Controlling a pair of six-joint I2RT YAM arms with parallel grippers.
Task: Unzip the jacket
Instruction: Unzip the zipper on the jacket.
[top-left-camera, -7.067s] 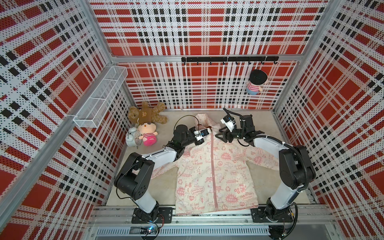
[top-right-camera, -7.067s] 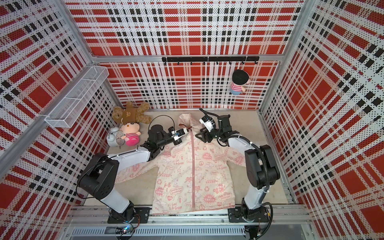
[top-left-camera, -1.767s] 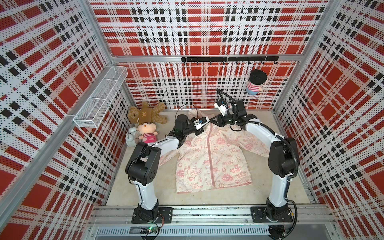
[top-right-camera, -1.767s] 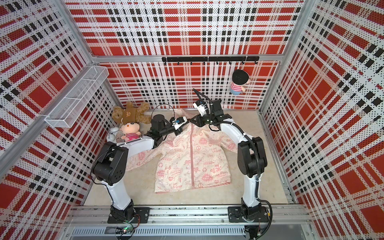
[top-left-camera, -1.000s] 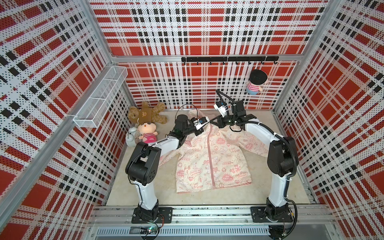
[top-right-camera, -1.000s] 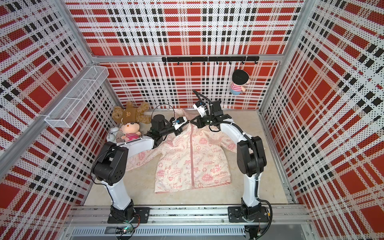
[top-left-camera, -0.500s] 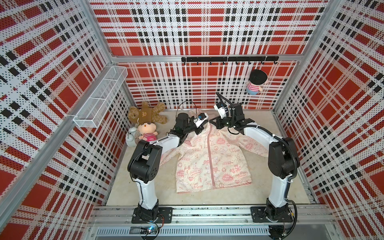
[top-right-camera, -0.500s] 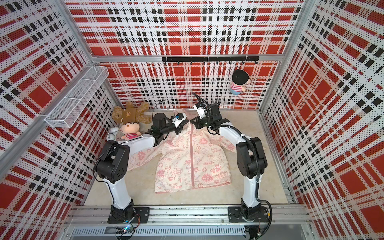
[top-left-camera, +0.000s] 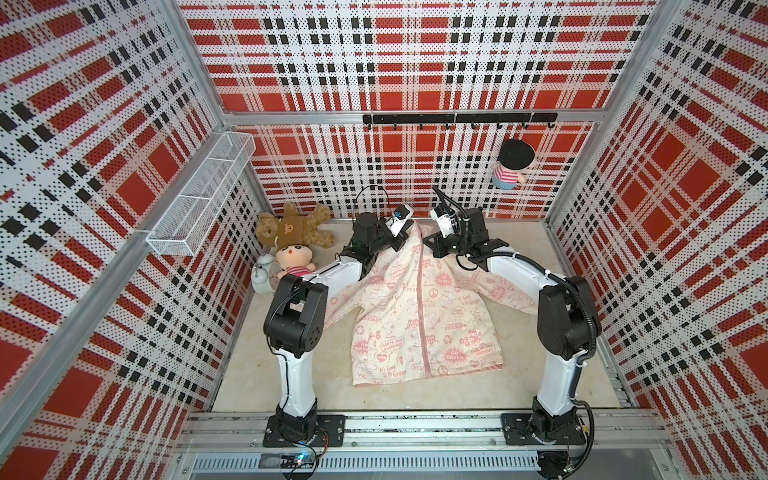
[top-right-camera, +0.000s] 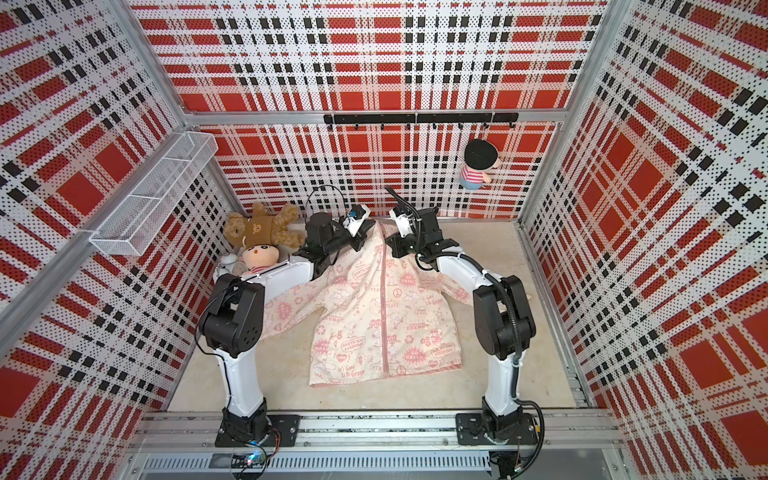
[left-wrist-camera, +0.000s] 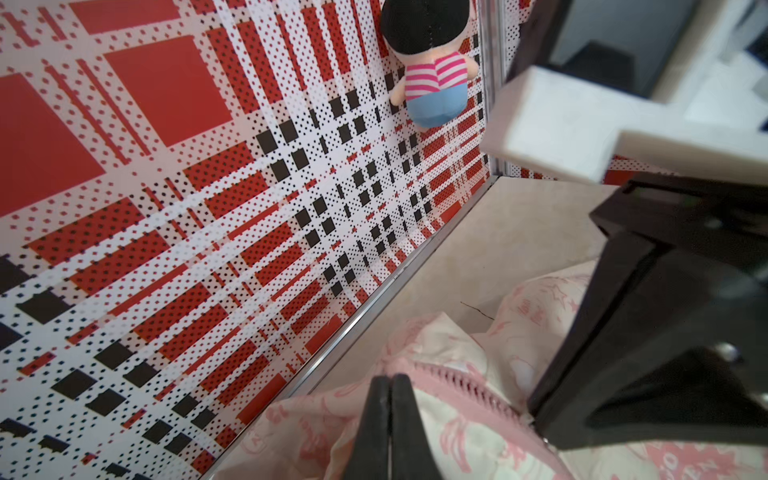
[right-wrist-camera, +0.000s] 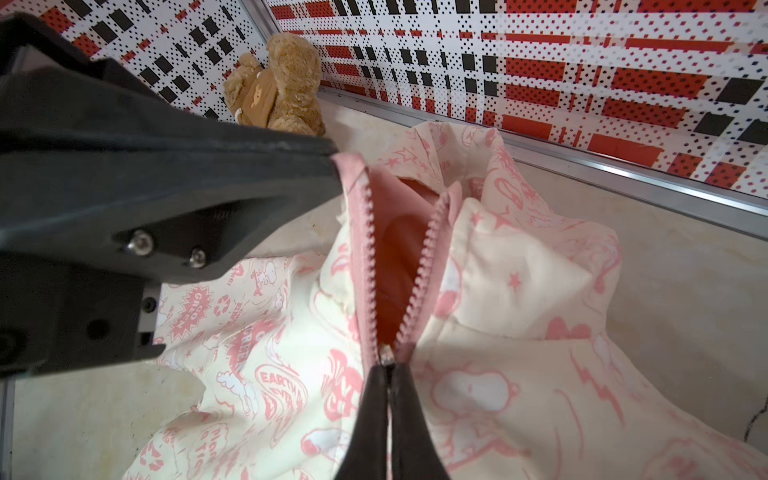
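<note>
The back wall's foot (left-wrist-camera: 344, 330) is outward of my left gripper. I will pull the pink collar edge there against the right gripper's hold on the slider and release it.
The cream jacket (top-left-camera: 415, 324) (top-right-camera: 374, 316) with pink prints lies front up on the table, hood toward the back wall. Its pink zipper (right-wrist-camera: 365, 249) is parted for a short stretch at the collar, and pink lining (right-wrist-camera: 395, 257) shows in the gap. Below the slider (right-wrist-camera: 386, 356) it is closed. My right gripper (right-wrist-camera: 388, 372) (top-left-camera: 431, 246) is shut on the zipper pull at the slider. My left gripper (left-wrist-camera: 390, 380) (top-left-camera: 405, 237) is shut on the pink collar edge at the top of the zipper; in the right wrist view its tip (right-wrist-camera: 332, 166) pinches that tape.
A brown teddy bear (top-left-camera: 297, 226), a pink-faced doll (top-left-camera: 293, 259) and a small white pot (top-left-camera: 262, 276) sit at the back left. A striped doll (top-left-camera: 510, 168) hangs from the hook rail (top-left-camera: 457, 119). A wire basket (top-left-camera: 203, 195) juts from the left wall. The back wall stands close behind both grippers.
Over seven seconds the jacket has slid toward the back wall with both grippers at its collar. In the last second the grippers moved slightly apart, the left one toward the back wall, and both stay shut.
</note>
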